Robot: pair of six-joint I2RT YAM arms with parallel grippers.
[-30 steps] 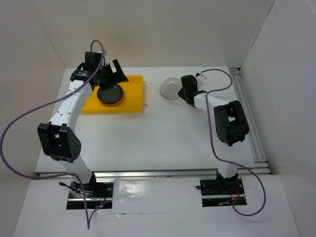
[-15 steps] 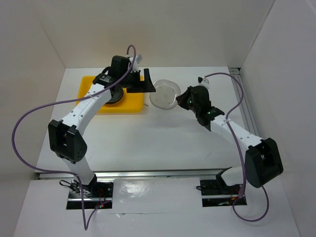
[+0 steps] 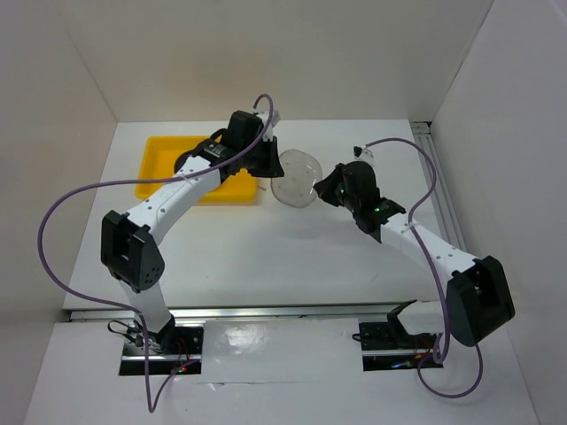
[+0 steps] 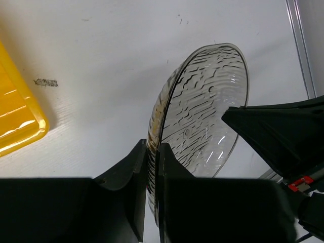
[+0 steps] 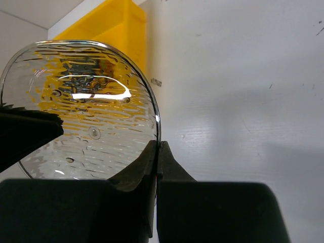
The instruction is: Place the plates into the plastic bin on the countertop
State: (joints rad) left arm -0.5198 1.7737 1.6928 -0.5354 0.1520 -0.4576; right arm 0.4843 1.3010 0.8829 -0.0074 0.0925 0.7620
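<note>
I will next carry the plate (image 3: 295,177) with my left gripper over the yellow plastic bin (image 3: 159,168), lower and release it, since the bin is below the gripper and to its left in the top view.
A translucent grey plate (image 3: 295,177) with a rippled surface hangs tilted above the countertop (image 3: 292,248), just right of the yellow plastic bin (image 3: 159,168). My left gripper (image 3: 273,168) is shut on its left rim; in the left wrist view the rim runs edge-on between the left gripper's (image 4: 152,154) jaws. My right gripper (image 3: 324,188) is shut on the opposite rim, and the right wrist view shows the right gripper (image 5: 158,152) pinching the plate (image 5: 86,111). Each wrist view shows the other gripper's finger at the plate's far side. My left arm covers much of the bin.
White walls enclose the countertop on three sides. A metal rail (image 3: 447,212) runs along the right edge. The bin's corner (image 4: 17,121) lies left of the held plate, and the bin (image 5: 119,25) stands behind it in the right wrist view.
My left arm swung right from over the bin to the plate and its jaws closed on the rim. My right arm carried the plate left and toward the middle.
</note>
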